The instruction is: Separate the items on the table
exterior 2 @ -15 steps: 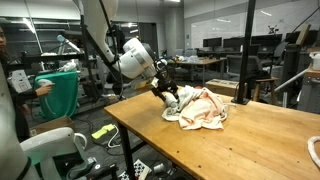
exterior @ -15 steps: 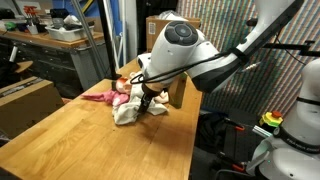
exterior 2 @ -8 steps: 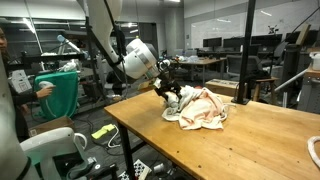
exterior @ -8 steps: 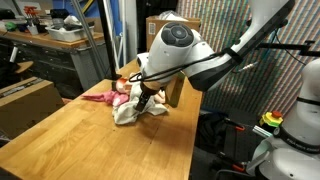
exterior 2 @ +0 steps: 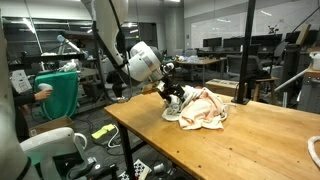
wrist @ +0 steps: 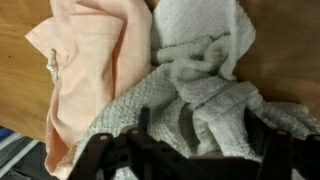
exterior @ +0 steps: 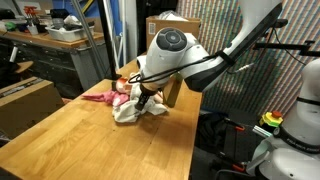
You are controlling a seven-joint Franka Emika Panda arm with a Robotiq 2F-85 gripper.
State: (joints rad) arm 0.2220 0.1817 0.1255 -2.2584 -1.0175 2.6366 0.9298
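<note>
My gripper first stays low on the heap next and closes its open fingers across the towel's thick fold (exterior: 146,102) (wrist: 203,118) to get hold of it.
The items lie in one heap at the far end of the wooden table (exterior: 90,145). A white towel (wrist: 200,80) lies crumpled against a pink cloth (wrist: 90,60). Both exterior views show this heap, with the towel (exterior: 127,112) in front and the pink cloth (exterior: 103,97) behind it in the first. My gripper (wrist: 200,135) is down on the heap, open, its dark fingers standing on either side of a thick fold of the towel (exterior 2: 195,115). The gripper (exterior: 147,100) hides part of the heap. Rope and ball toy are visible at the edges of the heap.
A brown cardboard box (exterior: 160,28) stands behind the heap near the table's far edge. A cluttered grey workbench (exterior: 50,40) and another carton (exterior: 25,100) are beside the table. A person with a teal cloth (exterior 2: 60,90) is off the table's end.
The wrist has shifted a little closer over the heap. The towel and pink cloth lie as before.
</note>
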